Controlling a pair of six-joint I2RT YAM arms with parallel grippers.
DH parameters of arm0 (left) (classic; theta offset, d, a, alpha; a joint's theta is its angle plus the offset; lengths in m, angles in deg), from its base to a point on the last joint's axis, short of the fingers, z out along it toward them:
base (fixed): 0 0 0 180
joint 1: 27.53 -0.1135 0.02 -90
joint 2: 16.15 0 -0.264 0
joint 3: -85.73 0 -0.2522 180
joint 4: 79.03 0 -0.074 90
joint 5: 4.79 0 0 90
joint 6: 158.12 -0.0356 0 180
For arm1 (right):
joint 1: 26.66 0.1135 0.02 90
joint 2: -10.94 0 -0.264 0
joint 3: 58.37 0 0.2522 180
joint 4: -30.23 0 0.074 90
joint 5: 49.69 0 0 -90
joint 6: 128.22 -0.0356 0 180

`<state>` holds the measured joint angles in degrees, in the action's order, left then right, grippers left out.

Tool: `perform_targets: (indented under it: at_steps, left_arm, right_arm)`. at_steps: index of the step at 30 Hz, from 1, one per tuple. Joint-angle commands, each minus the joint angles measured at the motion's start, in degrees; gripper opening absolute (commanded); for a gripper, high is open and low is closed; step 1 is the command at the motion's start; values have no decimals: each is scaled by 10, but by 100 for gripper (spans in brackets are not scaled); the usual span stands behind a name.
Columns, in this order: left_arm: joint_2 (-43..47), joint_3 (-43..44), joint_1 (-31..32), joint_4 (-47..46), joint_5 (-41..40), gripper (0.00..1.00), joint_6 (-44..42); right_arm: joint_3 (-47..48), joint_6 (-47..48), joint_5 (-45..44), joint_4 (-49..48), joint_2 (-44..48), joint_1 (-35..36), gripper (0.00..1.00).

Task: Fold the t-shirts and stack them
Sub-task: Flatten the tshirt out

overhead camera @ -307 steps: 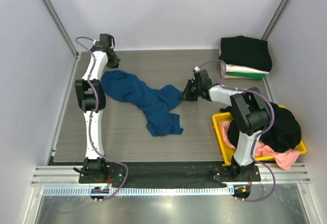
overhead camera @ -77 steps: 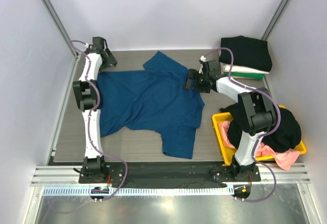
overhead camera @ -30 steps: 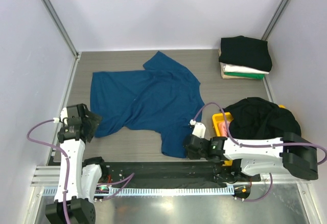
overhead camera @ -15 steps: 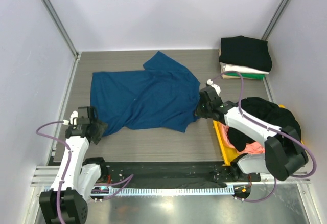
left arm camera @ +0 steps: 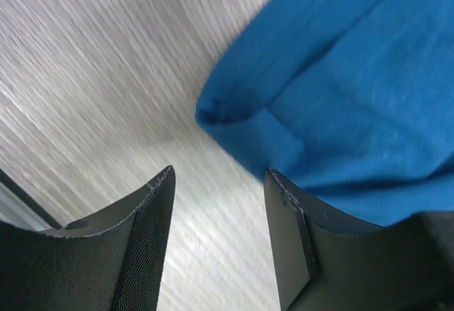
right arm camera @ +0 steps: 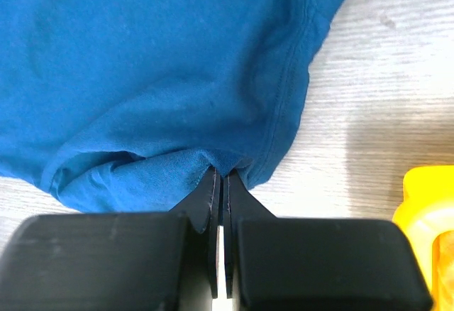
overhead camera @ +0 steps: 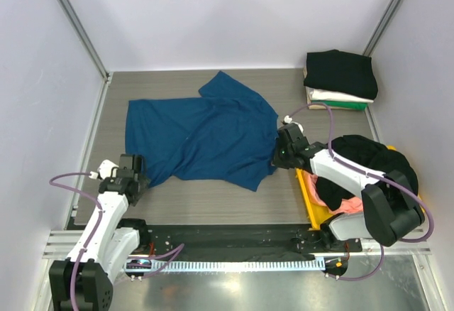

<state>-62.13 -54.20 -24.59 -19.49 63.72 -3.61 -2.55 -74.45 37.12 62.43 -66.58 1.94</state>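
Observation:
The right gripper raises the pinched edge next, swings outward, and releases it while still high above the table. The bare tabletop [overhead camera: 281, 85] beside the stack lies outward of the gripper.
A dark blue t-shirt [overhead camera: 202, 130] lies spread on the table, its lower right part folded up. My right gripper [overhead camera: 279, 156] is shut on a pinch of this shirt's edge [right arm camera: 213, 156] at its right side; in the right wrist view the jaws [right arm camera: 223, 177] press together on the fabric. My left gripper [overhead camera: 133, 177] stands open at the shirt's lower left corner [left arm camera: 234, 112]. Only bare table shows between its fingers [left arm camera: 159, 204]; the corner lies just ahead of the tips. Folded t-shirts [overhead camera: 340, 77] are stacked at the back right, black on top of white and green.
A yellow bin [overhead camera: 306, 183] at the right holds a black shirt [overhead camera: 372, 165] and a pink one [overhead camera: 347, 204]; its corner [right arm camera: 429, 211] shows close beside the right gripper. Grey walls with metal posts enclose the table on three sides.
The right gripper has carried the shirt's lower flap from near the front edge up to the shirt's right side. The left gripper has crept toward the lower left corner, its jaws narrowing.

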Motion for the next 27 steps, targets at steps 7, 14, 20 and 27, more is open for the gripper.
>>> perform_targets:
  at_steps: [7, 14, 20, 27]
  left_arm:
    - [-92, 2, -14, -118, -47, 50, 15]
    - [-119, 9, -14, -131, -74, 29, 19]
    - [-125, 87, -21, -111, -93, 0, -32]
    - [-44, 268, -26, -11, -94, 0, -69]
  right_arm:
    - [-34, 24, 12, -9, 46, -14, 1]
    - [-42, 33, 18, -4, 54, -29, 1]
    - [-24, 51, 19, 40, 102, -62, 1]
    - [100, 65, -9, 164, 242, -105, 1]
